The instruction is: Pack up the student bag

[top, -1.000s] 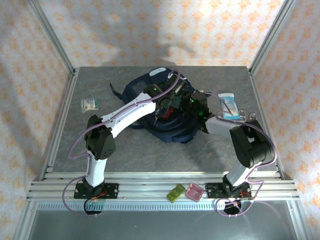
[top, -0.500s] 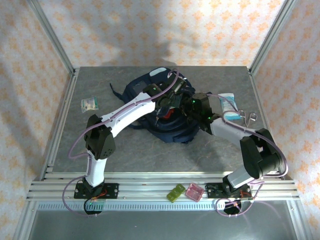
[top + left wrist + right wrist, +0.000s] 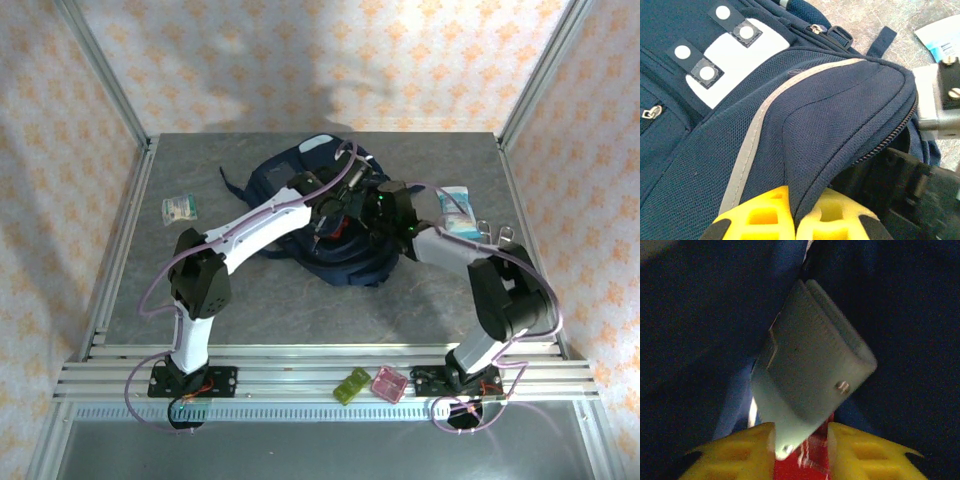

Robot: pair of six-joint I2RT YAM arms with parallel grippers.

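The grey-green case is already inside the bag, so my left gripper should next go down toward the bag's opening (image 3: 346, 229) below it and let go of the fold of the bag's flap.
The student bag (image 3: 290, 178) lies at the table's middle back, navy blue with white patches and a grey stripe (image 3: 747, 145). My left gripper (image 3: 322, 226) (image 3: 794, 212) is shut on a fold of the bag's top flap beside the zip, lifting the mouth. My right gripper (image 3: 375, 212) (image 3: 801, 452) reaches into the dark inside of the bag, jaws apart. A grey-green case (image 3: 812, 365) lies tilted there. Its near corner touches the left fingertip (image 3: 747, 452), with a gap to the other. A red thing (image 3: 815, 462) shows behind that gap.
A light-blue and white packet (image 3: 455, 208) (image 3: 940, 37) lies right of the bag, with a small metal item (image 3: 497, 232) beside it. A small green packet (image 3: 180, 207) sits at the left. A green case (image 3: 352, 386) and a pink case (image 3: 388, 384) rest on the front rail.
My right arm has shifted a little at the elbow, keeping its gripper in the bag's mouth. My left gripper has kept the flap lifted in the same place.
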